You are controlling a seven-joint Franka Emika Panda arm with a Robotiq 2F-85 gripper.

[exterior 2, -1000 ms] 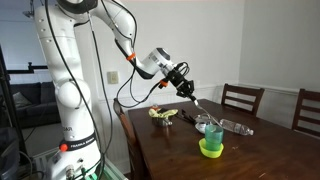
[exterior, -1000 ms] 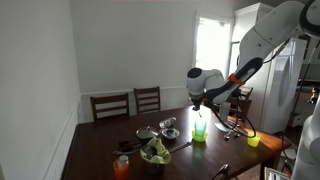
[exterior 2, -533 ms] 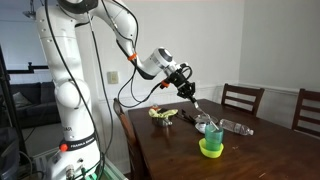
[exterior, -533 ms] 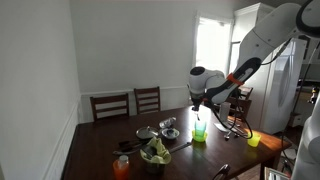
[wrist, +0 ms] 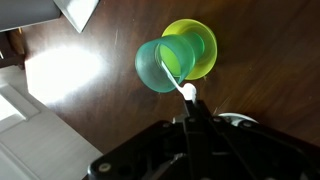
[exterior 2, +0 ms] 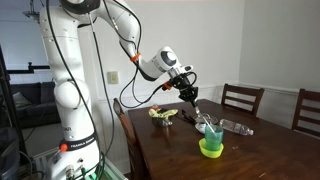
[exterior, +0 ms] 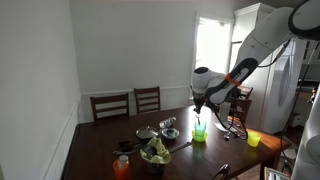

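Next, my gripper lowers slightly above the cup's opening (wrist: 163,65) and releases the white utensil.
My gripper (wrist: 195,112) is shut on the end of a thin white utensil (wrist: 186,90). The utensil slants down with its far end over or in a teal cup (wrist: 160,65). The cup stands in a yellow-green bowl (wrist: 203,42) on the dark wooden table (wrist: 70,120). In both exterior views the gripper (exterior: 199,106) (exterior 2: 190,94) hangs just above the cup (exterior: 200,131) (exterior 2: 212,134). The bowl shows under the cup in an exterior view (exterior 2: 210,151). I cannot tell whether the utensil touches the inside of the cup.
A metal pot with a light green cloth, an orange cup (exterior: 121,166), a pan lid (exterior: 146,133) and a small dish (exterior: 170,132) sit on the table. A yellow cup (exterior: 253,140) is near the table edge. Two chairs (exterior: 128,103) stand behind it.
The gripper with the utensil has shifted a little sideways and lower, closer over the teal cup. Nothing on the table has moved.
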